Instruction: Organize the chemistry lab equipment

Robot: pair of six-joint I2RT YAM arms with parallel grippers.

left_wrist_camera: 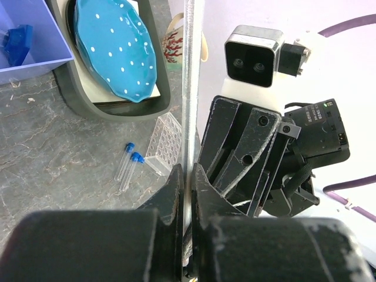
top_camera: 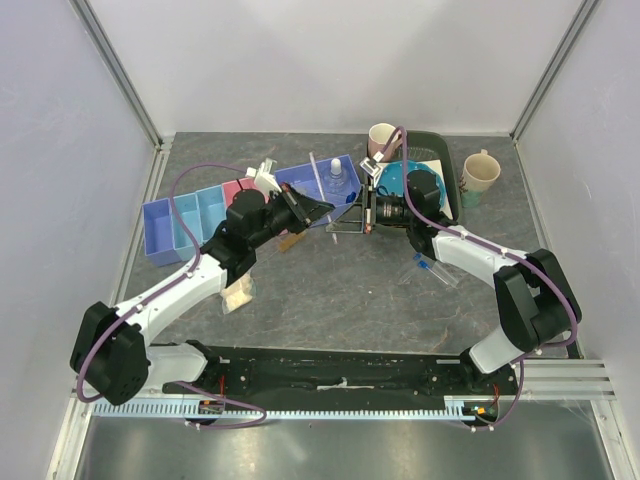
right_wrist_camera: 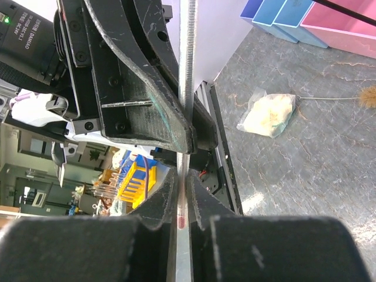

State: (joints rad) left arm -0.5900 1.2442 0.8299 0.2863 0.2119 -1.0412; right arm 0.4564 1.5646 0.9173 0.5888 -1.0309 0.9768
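I will next move my left gripper to the left in the top view, down over the blue bin next to the pink one, and let go of the rod [left_wrist_camera: 189,88]. The blue bin is empty.
A thin glass rod [left_wrist_camera: 189,88] with a red tip [right_wrist_camera: 181,220] spans between both grippers above the table's middle. My left gripper [left_wrist_camera: 189,176] is shut near the rod's middle; it shows in the top view [top_camera: 322,210]. My right gripper [right_wrist_camera: 185,179] is shut near one end, facing the left one in the top view [top_camera: 367,212]. Two blue-capped vials [left_wrist_camera: 130,160] lie beside a clear tube rack [left_wrist_camera: 165,141] on the table. A white-capped bottle [top_camera: 338,181] stands in a purple bin [top_camera: 300,178]. A small clear bag [right_wrist_camera: 267,114] lies near the left arm [top_camera: 238,295].
A blue dotted plate [left_wrist_camera: 117,47] sits in a black tray [left_wrist_camera: 76,100] at the back right. Two mugs [top_camera: 382,136] [top_camera: 480,172] stand by it. Blue bins [top_camera: 185,225] and a pink bin [top_camera: 238,190] stand at the back left. A small brush [right_wrist_camera: 367,95] lies near the bag.
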